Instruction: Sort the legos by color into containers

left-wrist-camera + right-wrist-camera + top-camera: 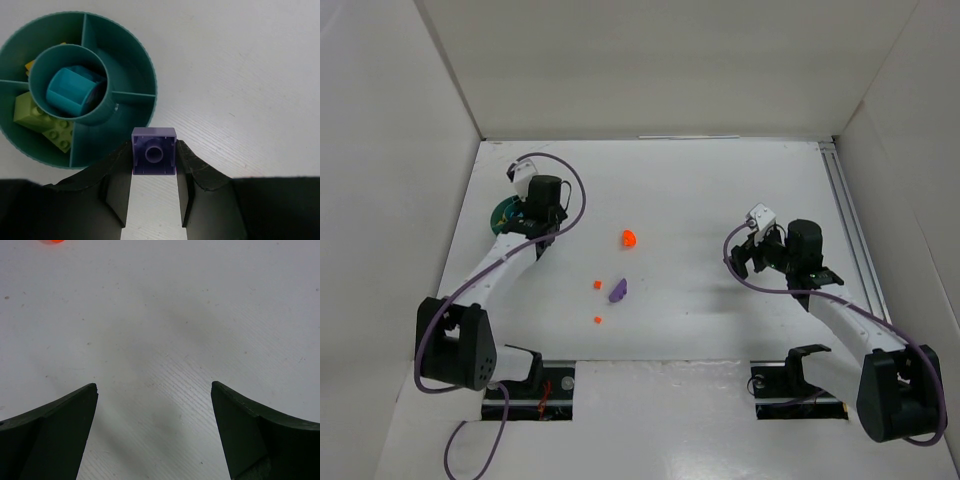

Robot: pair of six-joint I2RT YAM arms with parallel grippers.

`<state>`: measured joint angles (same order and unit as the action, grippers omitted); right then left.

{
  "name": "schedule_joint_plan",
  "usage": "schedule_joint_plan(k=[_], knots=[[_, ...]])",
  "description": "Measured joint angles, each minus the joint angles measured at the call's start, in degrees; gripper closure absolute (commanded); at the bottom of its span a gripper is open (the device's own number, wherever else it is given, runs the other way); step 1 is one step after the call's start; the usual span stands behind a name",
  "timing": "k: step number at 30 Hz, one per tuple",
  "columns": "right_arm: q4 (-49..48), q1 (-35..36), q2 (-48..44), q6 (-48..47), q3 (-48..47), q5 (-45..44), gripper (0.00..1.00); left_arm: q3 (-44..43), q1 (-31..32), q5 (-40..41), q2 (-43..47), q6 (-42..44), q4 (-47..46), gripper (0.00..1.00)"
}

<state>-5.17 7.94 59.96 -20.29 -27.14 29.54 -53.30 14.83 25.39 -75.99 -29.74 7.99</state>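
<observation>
The teal tub's empty wedge beside the lime green bricks comes next: my left gripper shifts to the left in the top view, over it, then opens.
My left gripper (154, 150) is shut on a purple square brick (154, 151), held just beside the rim of the teal round tub (145, 60). The tub holds a cyan piece (72, 90) in its centre ring, lime green bricks (37, 115) in a left wedge and an orange-yellow bit (31, 64) in another wedge. In the top view the tub (504, 213) is mostly hidden under the left gripper (542, 205). A large orange piece (629, 238), two tiny orange bits (597, 285) (598, 320) and a purple piece (618, 291) lie mid-table. My right gripper (752, 252) is open and empty above bare table.
White walls enclose the table on the left, back and right. A metal rail (847, 215) runs along the right edge. An orange piece (54, 241) shows at the top-left edge of the right wrist view.
</observation>
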Motion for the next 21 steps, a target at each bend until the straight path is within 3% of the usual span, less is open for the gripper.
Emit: schedule_joint_plan(k=[16,21], knots=[[0.0,0.0,2.0,-0.5,0.0,-0.2,0.01,0.0,-2.7,8.3,-0.1,-0.2,1.9,0.80],[0.0,0.0,2.6,-0.5,0.0,-0.3,0.01,-0.1,-2.7,9.5,-1.3,-0.6,2.1,0.75]])
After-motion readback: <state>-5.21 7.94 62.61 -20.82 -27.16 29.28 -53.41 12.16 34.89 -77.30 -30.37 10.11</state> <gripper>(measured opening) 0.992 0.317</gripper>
